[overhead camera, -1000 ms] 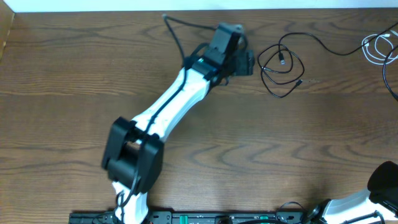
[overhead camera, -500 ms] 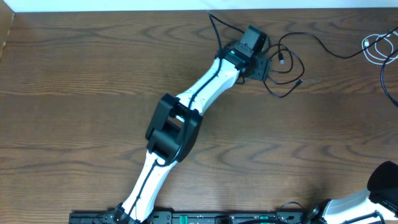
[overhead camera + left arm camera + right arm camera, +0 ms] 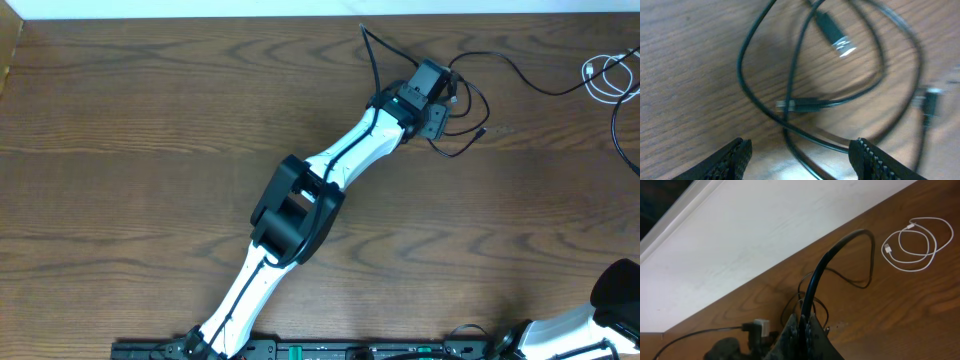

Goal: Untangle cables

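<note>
The black cable pieces already run between the left gripper's open fingers, so the robot will next lower that gripper onto them, short of the plug ends, and close it.
The black cable (image 3: pixel 468 137) lies in a loose coil on the wooden table at the back right, and my left gripper (image 3: pixel 443 98) hovers over the coil's left part. In the left wrist view that gripper (image 3: pixel 801 159) is open, a strand of the black cable (image 3: pixel 790 75) runs between its fingers, and plug ends (image 3: pixel 834 34) lie ahead. My right gripper (image 3: pixel 803 321) is shut on the black cable (image 3: pixel 840 242), which arches up from its jaws and down towards the coil. The white cable (image 3: pixel 608 80) lies coiled by itself at the far right, also visible as the white cable (image 3: pixel 912 245).
The left arm (image 3: pixel 300 200) stretches diagonally across the table's middle. Its own thick black wire (image 3: pixel 371 48) loops near the back edge. The right arm's base (image 3: pixel 612 300) sits at the front right corner. A black rail (image 3: pixel 300 351) runs along the front edge.
My left arm has swung right along the back of the table and now sits over the black coil, gripper still open. The right arm and white cable have not moved.
</note>
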`<state>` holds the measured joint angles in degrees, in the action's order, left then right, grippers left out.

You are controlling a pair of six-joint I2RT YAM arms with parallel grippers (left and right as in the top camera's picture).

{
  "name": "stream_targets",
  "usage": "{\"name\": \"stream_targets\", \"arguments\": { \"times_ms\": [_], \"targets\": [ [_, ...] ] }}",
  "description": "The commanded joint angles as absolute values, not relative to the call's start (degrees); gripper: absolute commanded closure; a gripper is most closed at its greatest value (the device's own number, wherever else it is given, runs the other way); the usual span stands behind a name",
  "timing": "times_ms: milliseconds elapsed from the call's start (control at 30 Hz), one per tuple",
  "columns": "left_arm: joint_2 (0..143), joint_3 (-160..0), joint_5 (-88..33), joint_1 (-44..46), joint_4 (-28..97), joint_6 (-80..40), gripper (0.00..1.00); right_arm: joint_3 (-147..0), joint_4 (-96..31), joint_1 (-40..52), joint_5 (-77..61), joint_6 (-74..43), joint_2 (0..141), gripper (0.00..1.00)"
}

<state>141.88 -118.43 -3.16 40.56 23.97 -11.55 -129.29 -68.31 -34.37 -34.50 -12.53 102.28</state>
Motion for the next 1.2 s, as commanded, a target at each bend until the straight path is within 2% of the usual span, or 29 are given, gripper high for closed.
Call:
{"name": "stream_targets", "arguments": {
  "times_ms": [0,200,300,533,667,967,1167],
  "targets": [
    [143.94,-119.48,2.11,40.36,22.61,-11.77,0.32,-129.69,-68.38,-34.02,-34.63,-11.20,101.54,0.99],
    [146.02,-119.39,2.17,40.42,20.60,-15.27,0.34,-129.69,-68.38,-34.02,-34.52,-11.05,101.54,0.99],
    [146.54,-119.33,2.17,40.60,20.40,-15.35,0.43,-129.69,-68.38,-34.02,-33.93,-11.00,101.54,0.99],
    [146.58,-119.33,2.17,40.86,21.87,-15.33,0.76,-129.69,-68.38,-34.02,-33.28,-11.03,101.54,0.99],
    [146.58,-119.33,2.63,40.62,27.46,-15.31,0.92,-129.69,-68.36,-34.02,-32.88,-11.03,101.54,0.99],
    [146.56,-119.33,4.73,34.17,49.06,-18.65,0.92,-129.69,-67.64,-34.02,-32.49,-11.07,101.54,0.99],
    [146.39,-119.35,-7.14,27.29,52.21,-22.70,0.92,-129.69,-65.34,-32.56,-31.46,-11.05,101.54,0.99]
  ]
}}
